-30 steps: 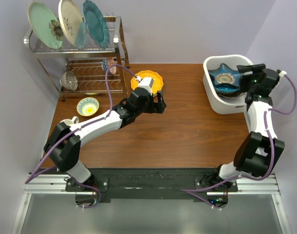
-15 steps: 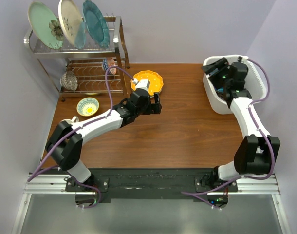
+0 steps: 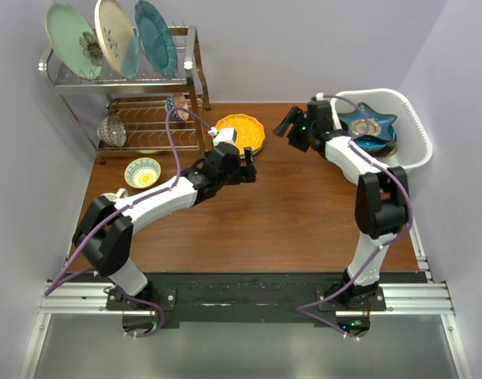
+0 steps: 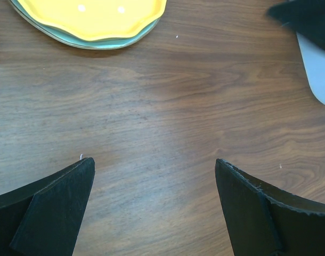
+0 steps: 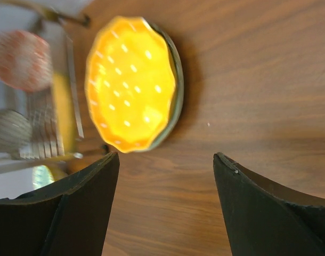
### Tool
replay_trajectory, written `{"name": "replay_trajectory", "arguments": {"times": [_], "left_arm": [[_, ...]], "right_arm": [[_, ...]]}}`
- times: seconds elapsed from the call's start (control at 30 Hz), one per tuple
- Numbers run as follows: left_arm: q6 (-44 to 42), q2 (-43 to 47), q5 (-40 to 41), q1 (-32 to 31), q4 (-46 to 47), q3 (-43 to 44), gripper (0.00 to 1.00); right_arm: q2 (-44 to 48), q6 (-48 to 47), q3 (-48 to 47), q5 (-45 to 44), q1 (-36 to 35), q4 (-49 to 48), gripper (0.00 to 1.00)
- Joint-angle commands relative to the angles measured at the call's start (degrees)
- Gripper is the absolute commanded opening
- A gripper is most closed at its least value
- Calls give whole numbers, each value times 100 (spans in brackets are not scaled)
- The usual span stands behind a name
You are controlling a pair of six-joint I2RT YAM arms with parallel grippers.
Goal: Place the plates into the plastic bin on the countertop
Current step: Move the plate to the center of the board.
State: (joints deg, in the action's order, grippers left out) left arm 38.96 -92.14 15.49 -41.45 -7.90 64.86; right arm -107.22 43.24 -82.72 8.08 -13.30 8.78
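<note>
The plates are below my right gripper and to its left in the top view, so it should move down and across onto the plates' bin-side rim (image 3: 261,145) (image 5: 170,122).
A yellow scalloped plate (image 3: 241,133) lies on top of a green-rimmed plate at the back middle of the table. It also shows in the left wrist view (image 4: 93,16) and the right wrist view (image 5: 130,80). My left gripper (image 3: 249,164) (image 4: 154,162) is open over bare wood just in front of the plate. My right gripper (image 3: 287,128) (image 5: 167,156) is open and empty, to the right of the plate and facing it. The white plastic bin (image 3: 411,130) stands at the back right with a blue star-shaped plate (image 3: 367,130) inside.
A chrome two-tier rack (image 3: 126,79) with three upright plates stands at the back left. A small patterned bowl (image 3: 142,171) sits in front of it. The right gripper's black tip (image 4: 306,18) shows in the left wrist view.
My right arm has swung left out of the bin to beside the yellow plate, leaving the blue star plate inside. The bin has stayed where it was. My left gripper edged towards the plate.
</note>
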Motion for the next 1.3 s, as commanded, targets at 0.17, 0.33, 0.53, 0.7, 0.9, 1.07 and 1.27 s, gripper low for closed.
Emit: {"name": "replay_trajectory", "arguments": {"times": [0.17, 0.33, 0.53, 0.7, 0.9, 1.07, 1.27], "left_arm": [[-108, 196, 113, 137, 61, -26, 100], [-160, 126, 95, 172, 61, -17, 99], [-178, 91, 51, 225, 52, -17, 99], [-205, 100, 42, 269, 34, -44, 99], [-213, 126, 33, 287, 43, -79, 100], [-231, 170, 25, 313, 34, -105, 99], [-240, 231, 42, 348, 17, -149, 100]], "right_arm": [[-940, -141, -710, 1, -226, 81, 70], [-1204, 44, -842, 124, -252, -87, 68], [-1600, 175, -1194, 194, -348, -104, 66], [-1960, 158, -1615, 194, -472, 45, 62], [-2233, 211, -1870, 107, -542, 142, 56], [-2426, 255, -2020, 89, -568, 203, 39], [-2322, 158, -1766, -34, -586, 230, 13]]}}
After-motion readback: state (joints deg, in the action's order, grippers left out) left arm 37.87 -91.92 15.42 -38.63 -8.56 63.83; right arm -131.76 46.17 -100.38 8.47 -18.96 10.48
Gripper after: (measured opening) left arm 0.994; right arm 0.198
